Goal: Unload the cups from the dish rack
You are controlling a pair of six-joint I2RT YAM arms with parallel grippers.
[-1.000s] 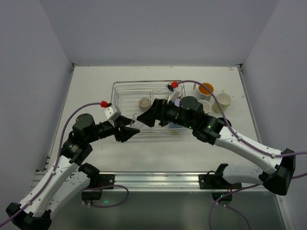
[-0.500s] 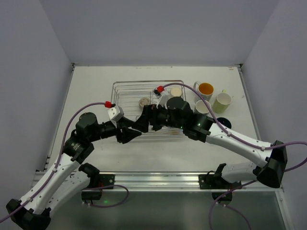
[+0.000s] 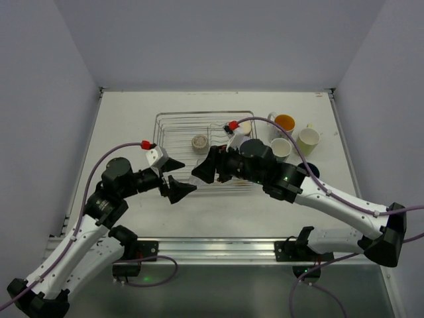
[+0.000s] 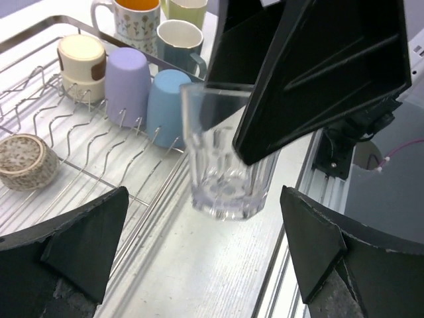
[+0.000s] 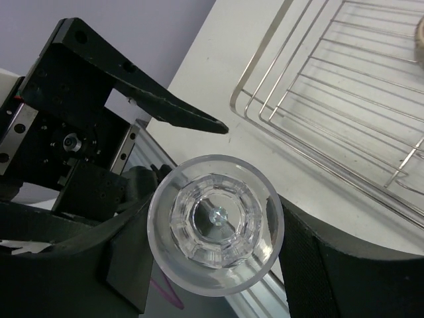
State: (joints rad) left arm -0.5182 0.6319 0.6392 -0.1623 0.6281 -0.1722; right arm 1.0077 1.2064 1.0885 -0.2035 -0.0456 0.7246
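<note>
My right gripper will next bring the clear glass cup back, lower it and release, since bare tabletop between rack (image 3: pixel 159 132) and bar is below and back from my gripper.
A clear glass cup (image 5: pixel 215 224) stands upright between my right gripper's (image 5: pixel 215 228) two black fingers, which are shut on its sides. In the left wrist view the glass (image 4: pixel 228 159) sits just off the dish rack's (image 4: pixel 40 112) near edge. My left gripper (image 4: pixel 204 202) is open wide, its fingers (image 4: pixel 86 238) apart from the glass on both sides. From above, the left gripper (image 3: pixel 177 177) faces the right gripper (image 3: pixel 202 169) at the rack's (image 3: pixel 159 132) front rim. Cream (image 4: pixel 81 56), lavender (image 4: pixel 128 83) and light blue (image 4: pixel 165 106) cups stand upside down in the rack.
A low speckled cup (image 3: pixel 199 142) sits in the rack. Right of the rack stand a white mug with orange inside (image 3: pixel 285 123), a yellow-green cup (image 3: pixel 308 138), a teal mug (image 4: pixel 182 40) and a dark blue cup (image 3: pixel 310 171). A metal rail (image 3: pixel 218 246) runs along the table's near edge.
My left gripper has opened and let go of the glass. My right gripper has closed on the glass from the other side.
</note>
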